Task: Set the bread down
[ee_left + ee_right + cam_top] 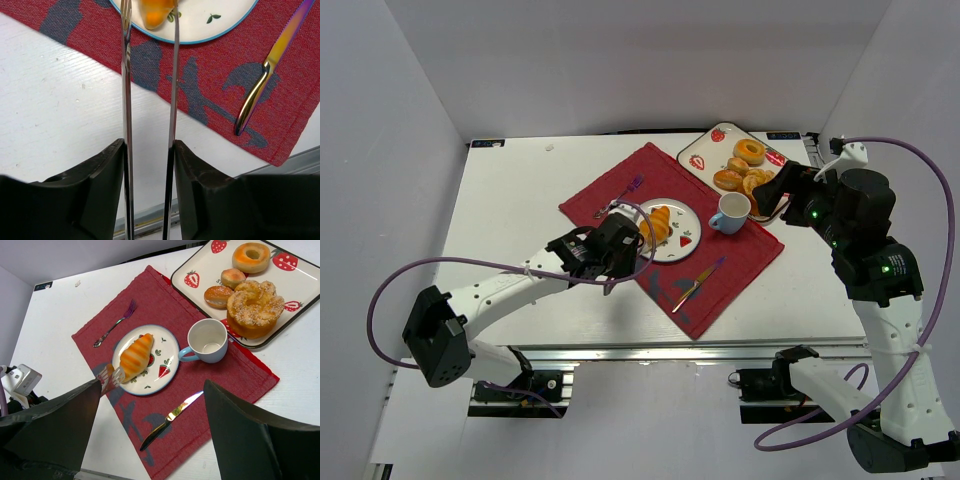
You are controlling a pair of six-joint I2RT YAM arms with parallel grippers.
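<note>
The left gripper lifts the tongs [127,75] past the mat's edge next, then lowers them to the white table.
The bread, a golden-orange croissant [658,222], lies on the small round plate [692,230] on the red mat. It also shows in the right wrist view [136,356], and its near end shows in the left wrist view [154,12]. My left gripper [620,248] [148,147] is partly open around metal tongs [127,75]. The tong tips [111,376] flank the croissant's near end over the plate rim [230,12]. I cannot tell whether they squeeze it. My right gripper [775,195] [152,385] is open and empty, raised near the cup.
A blue-handled cup [730,212] stands on the red mat [740,255] right of the plate. A strawberry-print tray [700,150] at the back right holds a donut [750,151] and glazed pastries. A knife [698,283] and a fork [623,194] lie on the mat.
</note>
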